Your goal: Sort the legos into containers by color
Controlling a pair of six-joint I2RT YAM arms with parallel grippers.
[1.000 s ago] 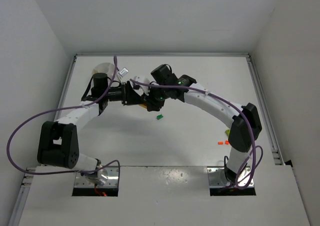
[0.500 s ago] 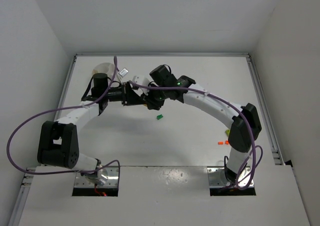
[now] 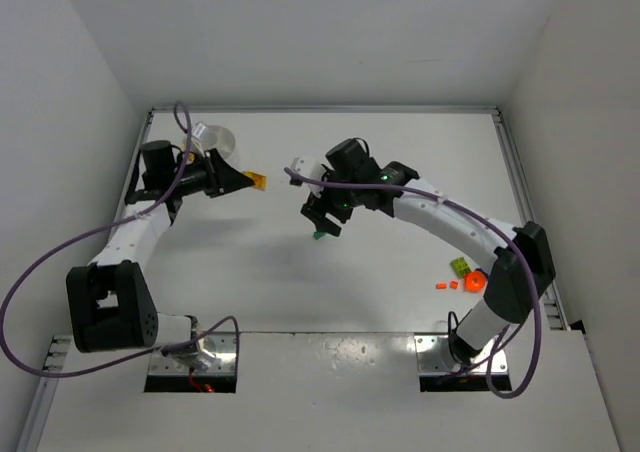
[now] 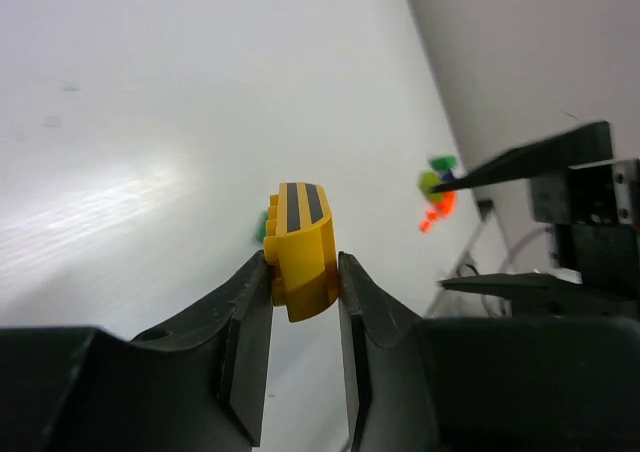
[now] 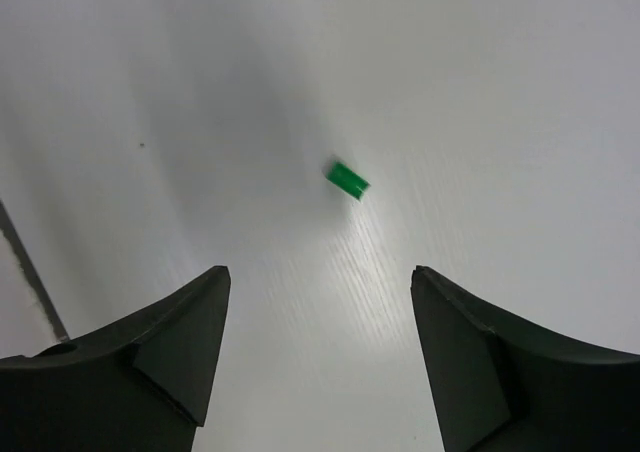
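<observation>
From my left gripper's fingers, the white dish (image 3: 220, 136) lies outward and to the left in the top view, so I will swing them over it and release the yellow lego.
My left gripper (image 3: 250, 180) is shut on a yellow lego (image 3: 258, 181) and holds it above the table, a little right of the white dish (image 3: 220, 136). The left wrist view shows that yellow lego (image 4: 303, 244) pinched between the black fingers (image 4: 250, 312). My right gripper (image 3: 322, 218) hangs open over the middle of the table, just above a small green lego (image 3: 320, 235). From the right wrist, the green lego (image 5: 347, 180) lies on the table ahead of the open gripper (image 5: 320, 277), with nothing between the fingers.
Loose legos lie at the near right by the right arm: a yellow-green brick (image 3: 460, 267), a round orange piece (image 3: 475, 281) and small orange bits (image 3: 441, 286). White walls close in the table on both sides and at the back.
The two grippers were together at the table's middle. The right gripper has opened and moved right and nearer. The left arm has swung left toward the dish, carrying the yellow lego.
</observation>
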